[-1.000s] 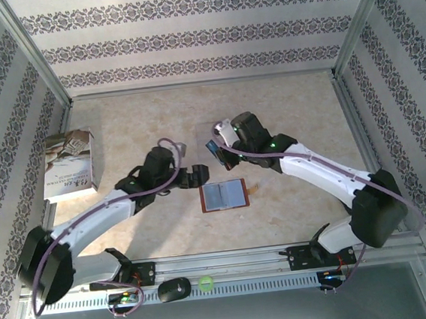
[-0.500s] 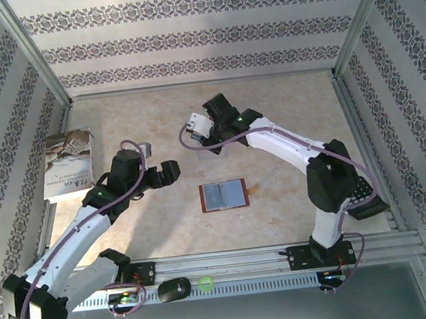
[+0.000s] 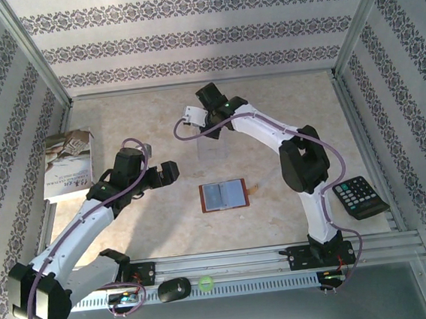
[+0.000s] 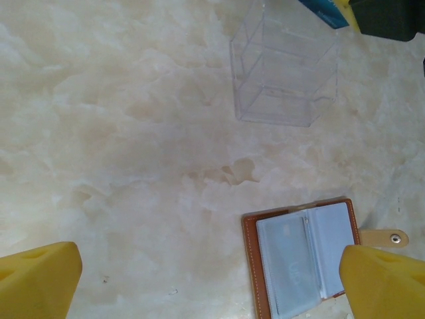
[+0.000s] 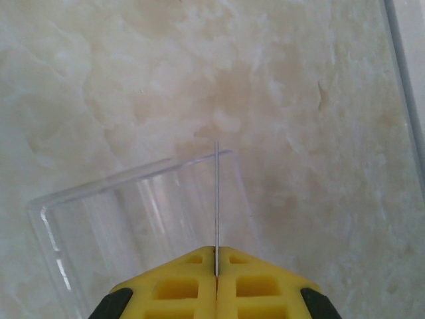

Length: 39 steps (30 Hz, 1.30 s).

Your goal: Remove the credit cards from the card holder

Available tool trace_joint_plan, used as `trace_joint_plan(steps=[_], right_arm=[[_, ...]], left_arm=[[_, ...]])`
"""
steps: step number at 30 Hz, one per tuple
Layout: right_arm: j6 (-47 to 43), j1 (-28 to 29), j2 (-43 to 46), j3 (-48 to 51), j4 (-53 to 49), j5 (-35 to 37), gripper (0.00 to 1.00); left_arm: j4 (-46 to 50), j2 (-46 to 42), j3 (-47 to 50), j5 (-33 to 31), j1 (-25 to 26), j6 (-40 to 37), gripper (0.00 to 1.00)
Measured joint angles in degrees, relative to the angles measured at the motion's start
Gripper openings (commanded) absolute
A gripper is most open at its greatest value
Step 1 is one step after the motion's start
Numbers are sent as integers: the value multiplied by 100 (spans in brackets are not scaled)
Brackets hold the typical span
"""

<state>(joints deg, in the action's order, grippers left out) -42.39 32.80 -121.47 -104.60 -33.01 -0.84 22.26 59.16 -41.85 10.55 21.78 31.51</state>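
Observation:
The far section of the clear plastic box is below, at an angle to the credit card (image 5: 217, 199). My right gripper should next turn square, move down and release the card.
The card holder (image 3: 224, 195) lies open and flat on the table, brown leather with grey-blue sleeves (image 4: 302, 259) and a snap tab (image 4: 388, 237). My left gripper (image 3: 167, 173) hovers to its left, open, with its yellow fingertips (image 4: 36, 279) wide apart and nothing between them. My right gripper (image 5: 217, 251) is shut on a thin credit card (image 5: 217, 199), seen edge-on and hanging over a clear plastic box (image 5: 133, 219). In the left wrist view the card's blue corner (image 4: 324, 10) shows above that clear box (image 4: 285, 73). From above, the right gripper (image 3: 213, 122) is behind the card holder.
A white-grey booklet (image 3: 68, 164) lies at the left edge. A black calculator (image 3: 360, 196) sits at the right by the right arm's base. A black mouse-like object (image 3: 173, 289) and a green ball (image 3: 205, 284) rest on the front rail. Metal frame posts bound the table.
The right arm swung back and left with the card, uncovering the calculator. The left gripper withdrew leftward from the card holder, then held still. The card holder has not moved.

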Motion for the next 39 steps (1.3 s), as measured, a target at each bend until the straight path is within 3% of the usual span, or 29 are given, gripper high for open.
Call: trace_joint_plan(steps=[39], right_arm=[[-710,-227,-380,-326,-817,-461,0]], left_arm=[[55,402,-4,17,-144,4,100]])
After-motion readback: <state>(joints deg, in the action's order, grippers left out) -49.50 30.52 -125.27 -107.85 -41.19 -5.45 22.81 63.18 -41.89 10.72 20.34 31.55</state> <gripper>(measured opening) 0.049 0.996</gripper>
